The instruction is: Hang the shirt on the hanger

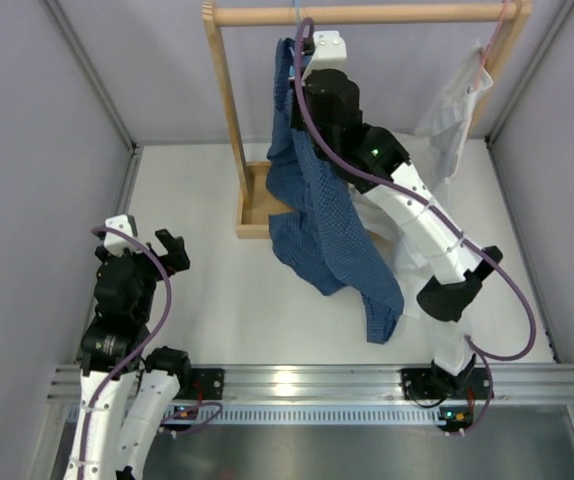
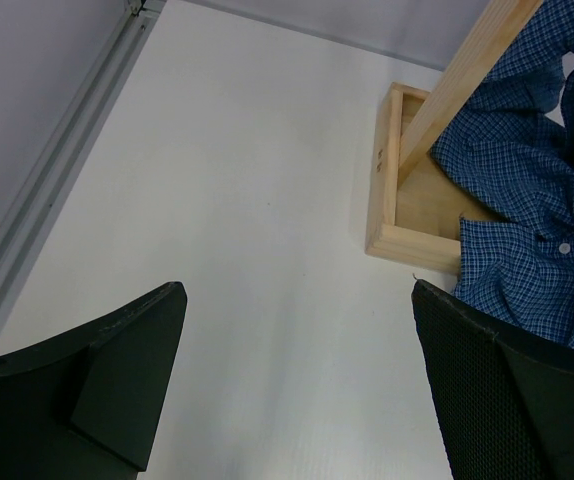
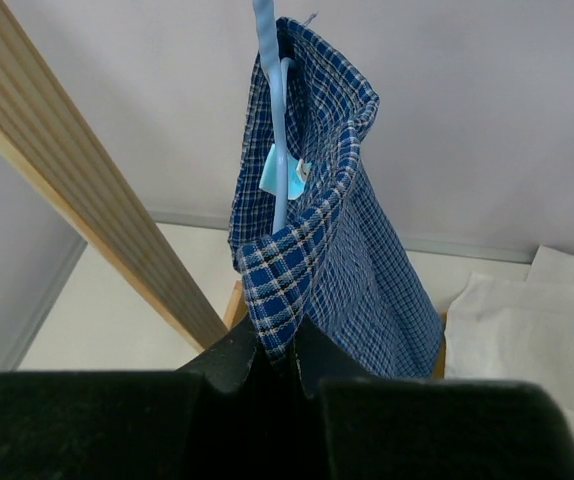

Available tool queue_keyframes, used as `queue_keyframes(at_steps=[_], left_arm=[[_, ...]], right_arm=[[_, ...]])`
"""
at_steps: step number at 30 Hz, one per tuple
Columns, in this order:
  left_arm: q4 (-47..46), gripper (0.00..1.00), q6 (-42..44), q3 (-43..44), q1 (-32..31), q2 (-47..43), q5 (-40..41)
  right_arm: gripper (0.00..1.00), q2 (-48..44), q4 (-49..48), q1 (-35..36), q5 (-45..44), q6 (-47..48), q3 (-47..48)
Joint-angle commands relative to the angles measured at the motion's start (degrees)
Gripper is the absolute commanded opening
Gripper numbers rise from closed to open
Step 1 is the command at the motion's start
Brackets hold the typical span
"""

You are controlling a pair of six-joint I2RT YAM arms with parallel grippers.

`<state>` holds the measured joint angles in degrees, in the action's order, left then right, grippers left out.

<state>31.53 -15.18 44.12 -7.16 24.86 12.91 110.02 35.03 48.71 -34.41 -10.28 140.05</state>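
Note:
The hanger's wire is already inside the collar, so next I should move my right gripper slightly toward the rack's slanted post and let go of the collar fold (image 1: 292, 84) (image 3: 275, 285).
The blue checked shirt (image 1: 317, 215) hangs in a long bunch from just under the wooden rail (image 1: 367, 14) down toward the table. My right gripper (image 1: 303, 42) is raised at the rail and shut on a fold of the shirt's collar (image 3: 297, 260), pinched between its fingers (image 3: 237, 355). The light blue hanger (image 3: 273, 120) hangs upright just behind that fold, its wire inside the collar opening; its arms are hidden by cloth. My left gripper (image 1: 157, 248) rests low at the left, open and holding nothing (image 2: 297, 290), well clear of the shirt (image 2: 527, 200).
The wooden rack has a slanted left post (image 1: 229, 110) and a box base (image 2: 397, 200) partly covered by the shirt. A white shirt (image 1: 457, 110) hangs on a pink hanger (image 1: 508, 14) at the rail's right end. Grey walls close in both sides.

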Motion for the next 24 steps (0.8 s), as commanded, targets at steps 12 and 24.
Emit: queue_keyframes(at_steps=[12,24], left_arm=[[-1.5,0.98,-0.8,-0.5,0.5,-0.2,0.9],[-0.7,0.98,-2.0,0.2,3.4,2.5,2.4]], right_arm=[[0.01,5.0,-7.2,4.2,-6.3,-0.7,2.4],[1.00,-26.1,-9.1,4.3,5.1,1.2,-29.9]])
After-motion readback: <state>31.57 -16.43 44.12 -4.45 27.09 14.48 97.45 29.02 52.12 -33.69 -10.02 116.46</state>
